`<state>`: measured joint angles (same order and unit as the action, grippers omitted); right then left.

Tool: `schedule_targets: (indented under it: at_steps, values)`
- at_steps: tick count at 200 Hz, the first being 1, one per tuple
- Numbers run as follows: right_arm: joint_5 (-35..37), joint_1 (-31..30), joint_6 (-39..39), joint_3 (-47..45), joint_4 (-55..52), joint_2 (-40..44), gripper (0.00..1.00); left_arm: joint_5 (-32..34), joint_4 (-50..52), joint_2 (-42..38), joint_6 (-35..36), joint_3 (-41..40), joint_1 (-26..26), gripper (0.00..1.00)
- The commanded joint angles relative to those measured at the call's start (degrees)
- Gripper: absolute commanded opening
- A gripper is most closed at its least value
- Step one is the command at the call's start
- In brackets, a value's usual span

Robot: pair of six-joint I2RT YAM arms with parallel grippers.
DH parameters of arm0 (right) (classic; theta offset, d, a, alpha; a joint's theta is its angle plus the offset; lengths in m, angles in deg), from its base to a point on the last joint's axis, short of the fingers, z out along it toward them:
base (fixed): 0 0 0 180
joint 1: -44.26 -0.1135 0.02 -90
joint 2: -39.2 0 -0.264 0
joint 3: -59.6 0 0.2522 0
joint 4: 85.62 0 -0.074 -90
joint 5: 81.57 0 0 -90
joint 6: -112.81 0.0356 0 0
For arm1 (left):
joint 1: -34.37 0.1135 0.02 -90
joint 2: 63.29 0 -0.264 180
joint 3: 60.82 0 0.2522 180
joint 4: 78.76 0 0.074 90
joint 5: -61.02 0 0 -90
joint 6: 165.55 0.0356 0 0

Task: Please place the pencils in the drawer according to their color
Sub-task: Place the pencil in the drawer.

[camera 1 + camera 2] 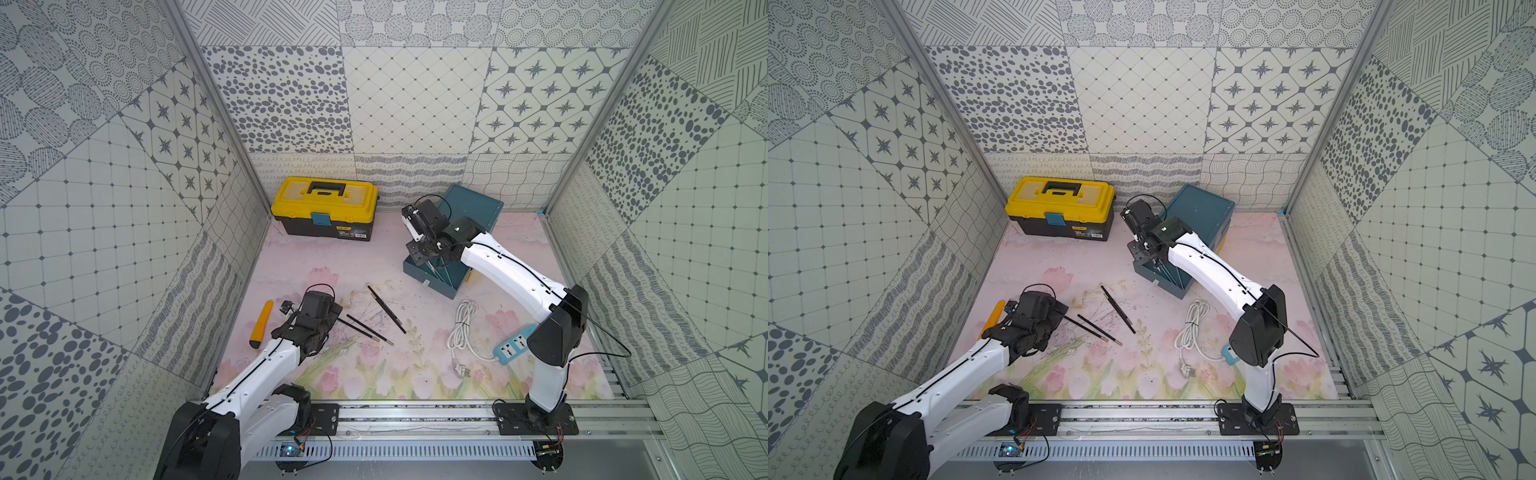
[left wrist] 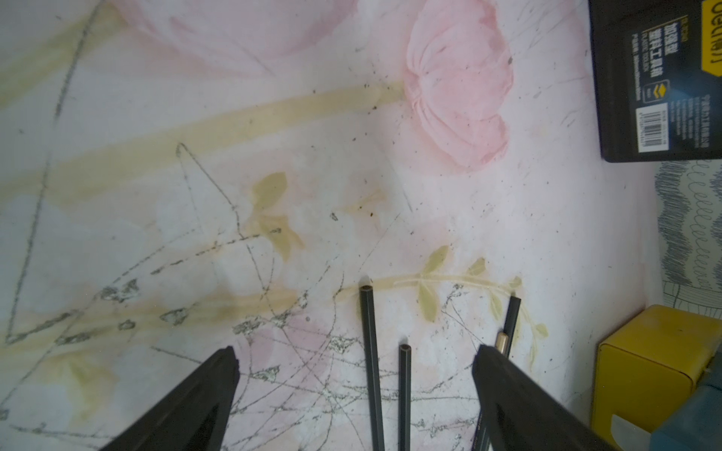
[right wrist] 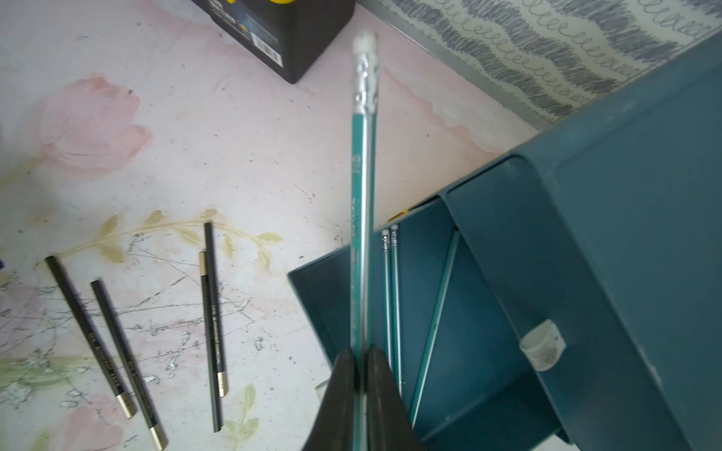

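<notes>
My right gripper moves down toward the chest (image 1: 473, 203) next and releases its pencil between teal pencils on the bottom of the drawer. Those already lie in the open drawer.
The drawer chest (image 1: 473, 203) is a teal box at the back right, with one teal drawer (image 1: 438, 279) pulled out toward the middle. My right gripper (image 3: 361, 363) is shut on a teal pencil with a white eraser (image 3: 363, 187), held over the open drawer's near corner. Three more teal pencils (image 3: 392, 304) lie inside that drawer. Several black pencils (image 1: 386, 309) lie on the mat in both top views. My left gripper (image 2: 355, 363) hangs open low over two of them (image 2: 369, 351), which lie between its fingers untouched. Another black pencil (image 2: 512, 316) lies just outside one finger.
A yellow-and-black toolbox (image 1: 324, 212) stands at the back. An orange-yellow tool with a black tip (image 1: 261, 324) lies left of my left wrist. A coiled white cable (image 1: 461, 332) and its blue power strip (image 1: 513, 345) lie beside my right arm.
</notes>
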<state>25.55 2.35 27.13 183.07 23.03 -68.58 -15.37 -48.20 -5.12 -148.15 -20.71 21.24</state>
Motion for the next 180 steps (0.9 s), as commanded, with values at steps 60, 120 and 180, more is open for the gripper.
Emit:
schedule_targets:
  at_steps: [60,120,180]
  values:
    - [-0.06,4.43,-2.14,-7.64,4.05,2.52,0.00,-0.42,-0.49,0.18,1.28,1.07,0.28,0.99]
    - [-0.96,5.52,-1.53,-11.37,3.99,3.60,0.00,-0.51,-0.46,0.18,1.13,0.82,0.28,0.99]
    - [-0.16,6.04,-1.17,-13.03,4.00,3.42,0.00,-0.51,-0.36,-0.03,1.12,0.85,0.23,0.99]
